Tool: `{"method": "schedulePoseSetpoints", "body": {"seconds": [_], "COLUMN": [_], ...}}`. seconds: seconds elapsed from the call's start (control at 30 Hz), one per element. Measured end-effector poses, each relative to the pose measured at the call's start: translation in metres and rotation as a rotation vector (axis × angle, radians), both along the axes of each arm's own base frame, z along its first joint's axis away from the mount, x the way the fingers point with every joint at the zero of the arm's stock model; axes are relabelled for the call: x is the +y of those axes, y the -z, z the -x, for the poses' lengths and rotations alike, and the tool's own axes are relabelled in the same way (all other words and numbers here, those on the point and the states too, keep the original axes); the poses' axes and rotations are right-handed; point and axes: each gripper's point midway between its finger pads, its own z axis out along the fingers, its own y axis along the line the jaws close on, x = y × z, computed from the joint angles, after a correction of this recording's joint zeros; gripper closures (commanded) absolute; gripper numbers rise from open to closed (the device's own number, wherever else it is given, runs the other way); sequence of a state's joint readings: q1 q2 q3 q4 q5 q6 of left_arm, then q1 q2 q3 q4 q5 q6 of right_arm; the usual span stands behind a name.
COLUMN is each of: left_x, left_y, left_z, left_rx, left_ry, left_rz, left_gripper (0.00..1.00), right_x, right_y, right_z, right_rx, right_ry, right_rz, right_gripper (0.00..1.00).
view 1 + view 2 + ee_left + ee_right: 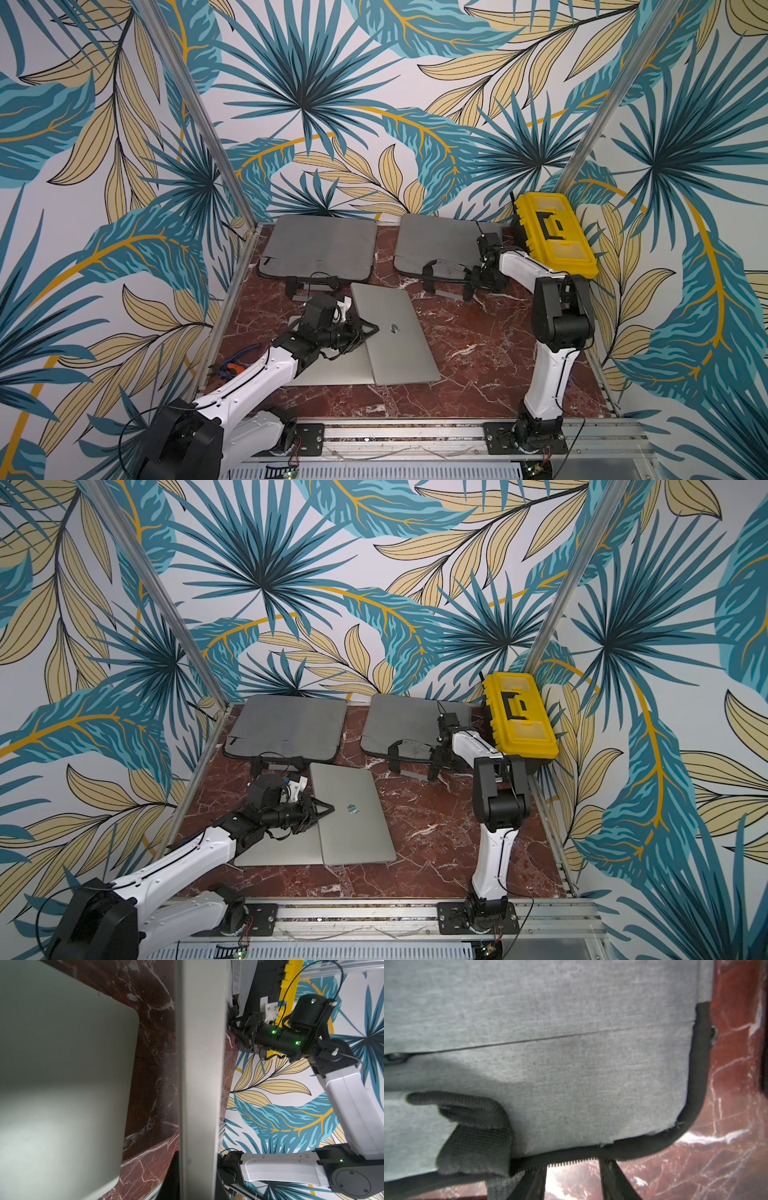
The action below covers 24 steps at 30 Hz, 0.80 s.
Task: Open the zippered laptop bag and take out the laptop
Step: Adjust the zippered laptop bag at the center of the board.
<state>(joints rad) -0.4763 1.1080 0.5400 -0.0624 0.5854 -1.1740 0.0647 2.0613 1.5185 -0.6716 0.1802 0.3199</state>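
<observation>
The robot's left gripper should next move toward the toolbox's side and go down to let go of the logo laptop's edge, as the tabletop over there is bare, past the second laptop.
Two grey zippered laptop bags lie at the back: the left bag [318,245] [286,725] and the right bag [436,241] [403,721] [571,1064]. A silver laptop [399,336] [357,816] with a logo is held tilted up off the table, beside a second silver laptop [328,370] [278,854] [62,1084]. My left gripper [365,332] [324,810] [196,1167] is shut on the logo laptop's left edge [201,1064]. My right gripper [471,286] [434,766] [572,1165] is open at the right bag's front corner, its fingers astride the parted zipper [695,1084].
A yellow toolbox [555,232] [519,715] stands at the back right, close behind the right arm. Pliers with orange and blue handles [230,365] lie at the table's left edge. The right bag's handle strap [473,1132] droops beside the right gripper.
</observation>
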Motion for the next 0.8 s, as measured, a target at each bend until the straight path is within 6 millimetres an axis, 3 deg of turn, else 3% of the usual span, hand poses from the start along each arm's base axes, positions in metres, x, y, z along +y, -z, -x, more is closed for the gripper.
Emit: {"method": "schedulePoseSetpoints", "body": {"seconds": [0.27,0.53,0.57,0.63,0.8], "left_x": [-0.028,-0.058,-0.062,-0.069,-0.083], "left_y": [-0.006,-0.004,-0.003,0.002,0.014], "left_z": [-0.001,0.001,0.002,0.004,0.011], "left_rx": [-0.016,-0.021,-0.015,-0.008,0.017], "left_ry": [0.093,0.186,0.196,0.215,0.257], "left_rz": [-0.009,-0.02,-0.022,-0.026,-0.044], "left_gripper": [1.0,1.0,1.0,1.0,1.0], "right_x": [-0.005,-0.007,-0.005,-0.002,0.003], "right_y": [-0.004,-0.009,-0.008,-0.009,-0.027], "right_z": [-0.023,-0.026,-0.025,-0.02,-0.006], "right_rx": [-0.012,-0.02,-0.018,-0.014,-0.039], "right_ry": [-0.022,-0.03,-0.032,-0.034,-0.038], "right_rz": [0.01,-0.009,-0.017,-0.037,-0.073], "right_gripper": [0.46,0.37,0.33,0.01,0.0]}}
